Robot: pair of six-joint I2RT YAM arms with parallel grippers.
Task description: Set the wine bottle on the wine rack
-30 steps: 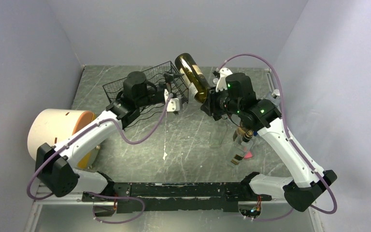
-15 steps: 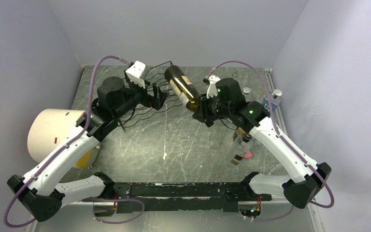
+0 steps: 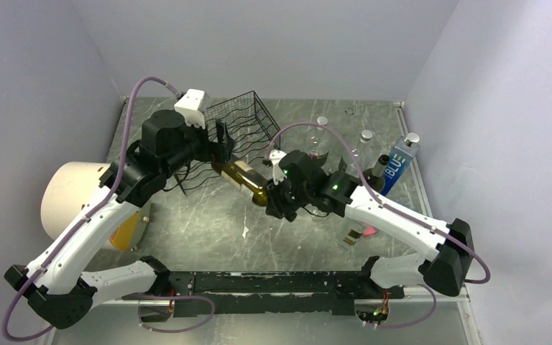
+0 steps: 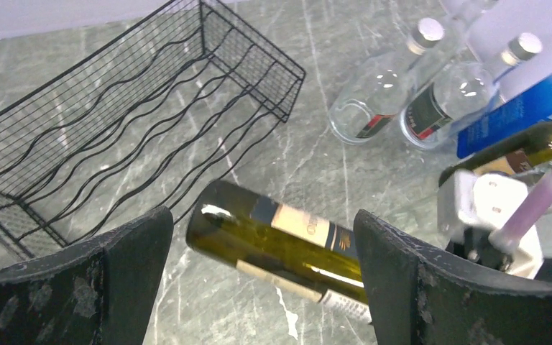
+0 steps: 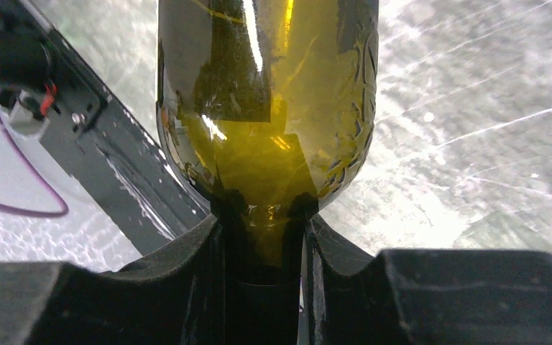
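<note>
The rack's empty end by the clear bottles is outward of the robot's right gripper, so the right gripper needs to turn next, carry the bottle outward into that end and release it.
The dark green wine bottle with a cream and navy label is held nearly level just above the table. Its base points toward the black wire wine rack. My right gripper is shut on the bottle's neck, and the body stretches away from the fingers. My left gripper hangs open above the bottle, whose base end shows between the wide-spread fingers without touching them. The wine rack sits empty just beyond the bottle's base.
Two clear glass bottles, a blue bottle and another green bottle stand at the back right. A cream cylinder sits at the left. A small glass bottle and a pink item lie near the right arm.
My right arm has brought the bottle down and to the left, from high beside the rack to low in front of it. My left arm pulled back off the rack and now hovers over the bottle.
</note>
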